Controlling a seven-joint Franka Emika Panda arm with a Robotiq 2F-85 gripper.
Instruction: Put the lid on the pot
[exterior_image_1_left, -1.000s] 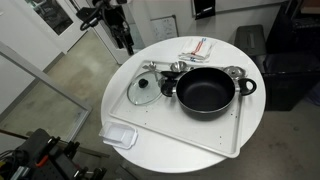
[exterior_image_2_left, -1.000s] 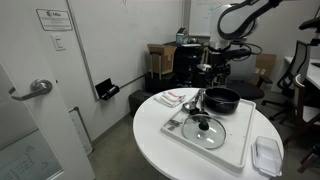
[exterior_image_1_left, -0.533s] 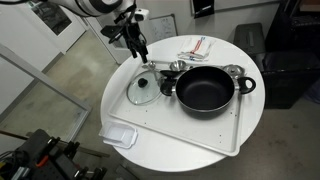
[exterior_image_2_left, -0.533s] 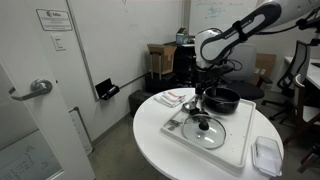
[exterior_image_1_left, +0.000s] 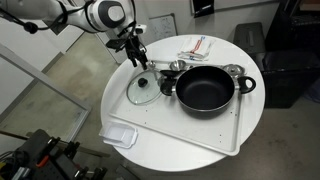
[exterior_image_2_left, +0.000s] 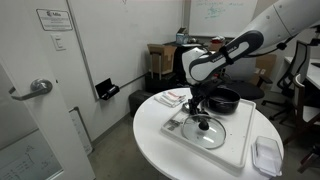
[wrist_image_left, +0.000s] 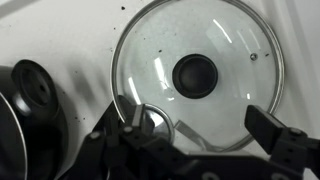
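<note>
I will move my gripper down and over to the lid's dark centre knob (exterior_image_1_left: 143, 83) (wrist_image_left: 195, 76) with open fingers straddling it, since the knob stands raised from the flat glass.
The clear glass lid (exterior_image_1_left: 143, 89) with a dark centre knob lies flat on the white tray (exterior_image_1_left: 190, 128), beside the black pot (exterior_image_1_left: 205, 90). It also shows in the exterior view (exterior_image_2_left: 206, 130), with the pot (exterior_image_2_left: 222, 99) behind it. In the wrist view the lid (wrist_image_left: 200, 75) fills the frame and the pot's edge (wrist_image_left: 15, 120) is at the left. My gripper (exterior_image_1_left: 138, 60) hangs above the lid, apart from it. Its fingers (wrist_image_left: 198, 125) are spread wide and hold nothing. The gripper also shows in the exterior view (exterior_image_2_left: 199, 104).
A small steel cup (exterior_image_1_left: 234, 72) and a steel ladle (exterior_image_1_left: 172, 67) lie behind the pot. A striped cloth (exterior_image_1_left: 196, 47) lies at the table's far edge. A clear plastic container (exterior_image_1_left: 120, 135) sits near the table's front edge. The tray rests on a round white table (exterior_image_1_left: 118, 95).
The arm has come down, and the gripper now hangs over the lid. The lid and pot have not moved.
</note>
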